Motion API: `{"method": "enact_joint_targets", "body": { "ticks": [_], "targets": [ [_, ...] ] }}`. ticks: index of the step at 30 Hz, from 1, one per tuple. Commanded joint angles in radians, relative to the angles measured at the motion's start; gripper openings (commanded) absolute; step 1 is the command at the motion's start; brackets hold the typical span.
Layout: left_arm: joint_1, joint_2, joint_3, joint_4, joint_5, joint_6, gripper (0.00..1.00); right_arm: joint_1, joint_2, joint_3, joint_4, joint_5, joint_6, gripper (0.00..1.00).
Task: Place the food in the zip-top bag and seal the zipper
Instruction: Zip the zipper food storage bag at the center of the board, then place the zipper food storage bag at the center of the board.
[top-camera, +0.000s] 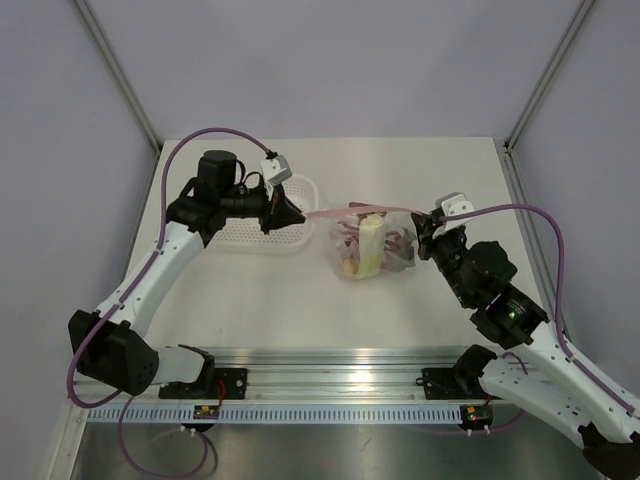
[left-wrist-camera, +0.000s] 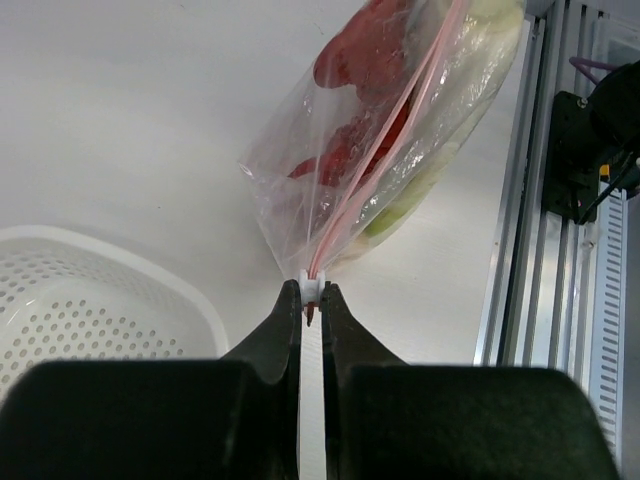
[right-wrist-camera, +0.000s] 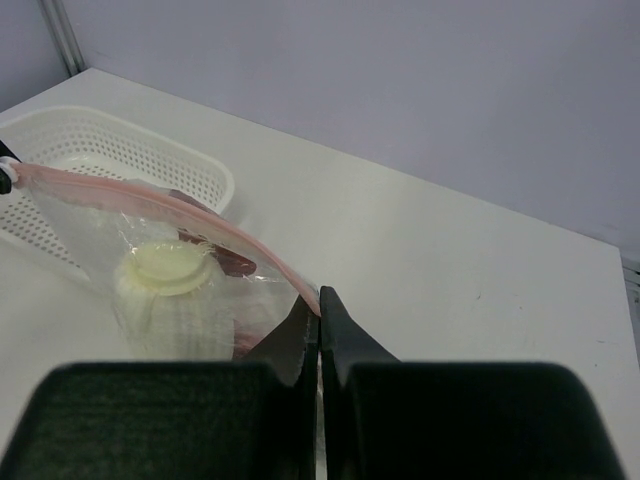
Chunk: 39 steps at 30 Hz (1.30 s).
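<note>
My left gripper will move outward past the basket's far corner (top-camera: 336, 163), over the bare tabletop, and let go of the small white slider, already at the zipper's end.
The zip-top bag (top-camera: 372, 248) hangs stretched between both arms just above the table, with the food inside: a pale green leafy vegetable (top-camera: 370, 250) and red pieces (left-wrist-camera: 365, 50). Its pink zipper (top-camera: 345, 210) runs taut along the top edge. My left gripper (left-wrist-camera: 312, 292) is shut on the small white slider at the zipper's left end. At the other end, my right gripper (right-wrist-camera: 319, 297) is shut on the bag's right corner. In the right wrist view the vegetable's (right-wrist-camera: 165, 275) cut end shows through the plastic under the zipper (right-wrist-camera: 180, 205).
A white perforated basket (top-camera: 262, 235) stands under and behind the left gripper, holding nothing that I can see. The aluminium rail (top-camera: 330, 370) carrying the arm bases runs along the near edge. Grey walls close in the back and sides.
</note>
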Motion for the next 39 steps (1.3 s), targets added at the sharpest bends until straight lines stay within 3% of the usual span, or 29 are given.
{"method": "enact_joint_targets", "body": {
  "ticks": [1, 10, 19, 23, 27, 31, 32, 34, 35, 37, 38, 39],
  "targets": [
    [0.048, -0.038, -0.023, 0.093, -0.068, -0.064, 0.0, -0.018, -0.022, 0.015, 0.102, 0.111, -0.02, 0.0],
    [0.059, 0.049, 0.041, 0.228, -0.025, -0.255, 0.0, -0.018, 0.004, 0.022, 0.14, 0.154, -0.03, 0.0],
    [-0.005, 0.187, 0.24, 0.513, -0.074, -0.512, 0.0, -0.036, 0.128, 0.048, 0.442, 0.314, -0.233, 0.0],
    [-0.015, 0.294, 0.348, 0.659, -0.058, -0.578, 0.0, -0.166, 0.251, 0.087, 0.571, 0.268, -0.273, 0.0],
    [-0.016, 0.444, 0.422, 0.967, -0.024, -0.742, 0.0, -0.292, 0.317, 0.103, 0.709, 0.227, -0.29, 0.0],
    [-0.019, 0.586, 0.602, 1.023, 0.057, -0.82, 0.0, -0.339, 0.325, 0.106, 0.714, 0.153, -0.303, 0.0],
    [-0.019, 0.604, 0.636, 1.016, 0.077, -0.833, 0.18, -0.339, 0.302, 0.095, 0.696, 0.132, -0.284, 0.0],
    [-0.013, 0.614, 0.644, 1.009, 0.093, -0.862, 0.62, -0.339, 0.262, 0.065, 0.621, 0.049, -0.223, 0.11],
    [-0.012, 0.601, 0.617, 1.018, 0.088, -0.866, 0.99, -0.339, 0.209, 0.055, 0.512, 0.006, -0.145, 0.36],
    [0.004, 0.536, 0.481, 1.107, 0.065, -0.892, 0.99, -0.337, 0.156, 0.002, 0.397, -0.063, -0.07, 0.65],
    [0.011, 0.506, 0.434, 1.133, 0.058, -0.902, 0.99, -0.339, 0.104, -0.015, 0.358, -0.068, 0.003, 0.99],
    [0.019, 0.482, 0.396, 1.17, 0.053, -0.918, 0.99, -0.339, 0.076, -0.029, 0.317, -0.073, 0.032, 0.99]
  ]
}}
